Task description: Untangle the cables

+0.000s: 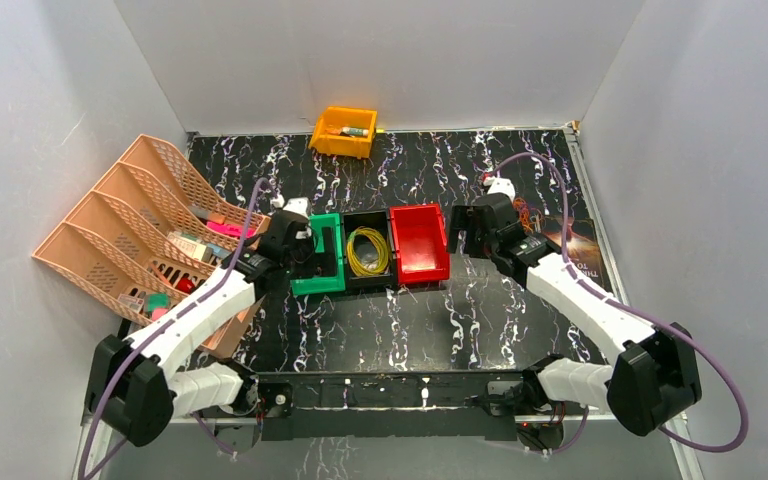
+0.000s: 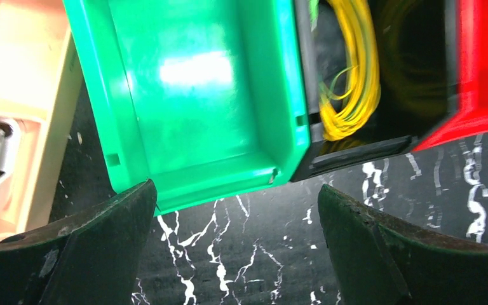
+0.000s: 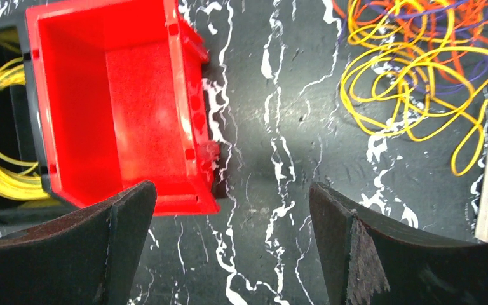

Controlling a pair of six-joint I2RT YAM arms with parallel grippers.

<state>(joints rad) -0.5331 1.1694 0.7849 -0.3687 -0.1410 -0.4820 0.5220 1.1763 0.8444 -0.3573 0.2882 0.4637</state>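
My right gripper moves outward and to the right in the top view, then down onto the orange and purple cables next, since only bare table lies beneath it.
A tangle of yellow, orange and purple cables (image 3: pixel 419 57) lies on the black marble table, up and to the right of my right gripper (image 3: pixel 232 197). From above, that tangle (image 1: pixel 526 213) peeks out behind the right wrist. My right gripper (image 1: pixel 468 240) hangs open and holds nothing, over bare table beside the red bin (image 3: pixel 114 101). One yellow cable coil (image 2: pixel 349 82) rests in the black bin (image 2: pixel 362 152), seen from above as a yellow ring (image 1: pixel 367 250). Open and holding nothing, my left gripper (image 2: pixel 236 197) hovers at the near edge of the green bin (image 2: pixel 197 95).
Green (image 1: pixel 322 262), black and red (image 1: pixel 420 243) bins stand side by side mid-table. A peach file rack (image 1: pixel 130 230) fills the left side. An orange bin (image 1: pixel 344 131) sits at the back wall. A dark-covered book (image 1: pixel 582 240) lies at the right edge.
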